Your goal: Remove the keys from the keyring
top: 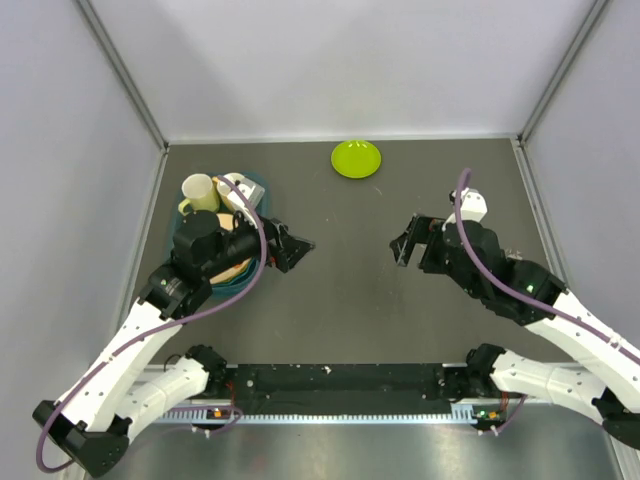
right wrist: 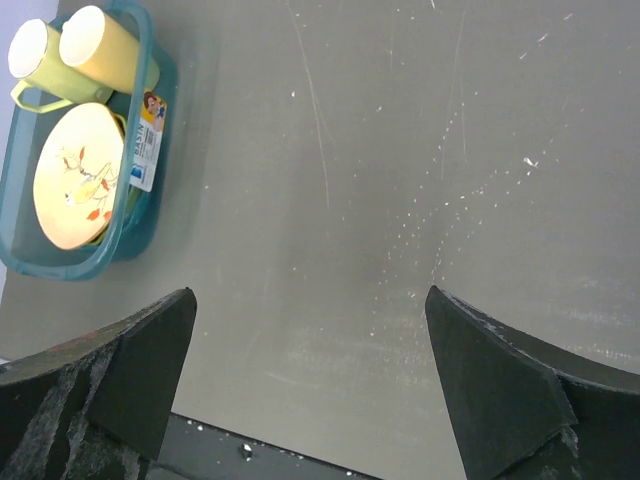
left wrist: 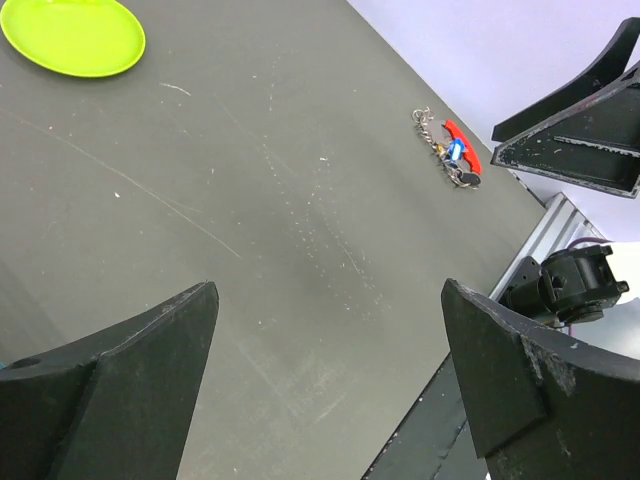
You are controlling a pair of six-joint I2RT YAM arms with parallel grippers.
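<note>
I will move my right gripper to the right in the top view and down onto the silver links by the blue key tags, because it is above bare table.
The keys (left wrist: 455, 152) lie in a small bunch on the dark table, far ahead of my left gripper in the left wrist view. Their holder has an elongated red handle, and there are blue tags on the keys. Thin silver links of the keyring (left wrist: 427, 120) show at the bunch's far end. My left gripper (left wrist: 330, 340) is open and empty, well short of the bunch; in the top view it (top: 297, 247) hovers left of centre. My right gripper (top: 405, 241) is open and empty over bare table (right wrist: 310, 320). In the top view my right arm hides the keys.
A lime-green dish (top: 356, 158) sits at the back centre and also shows in the left wrist view (left wrist: 72, 35). A teal basin (top: 254, 187) holding cups and a plate stands at the back left, beside my left arm; it shows in the right wrist view (right wrist: 155, 150).
</note>
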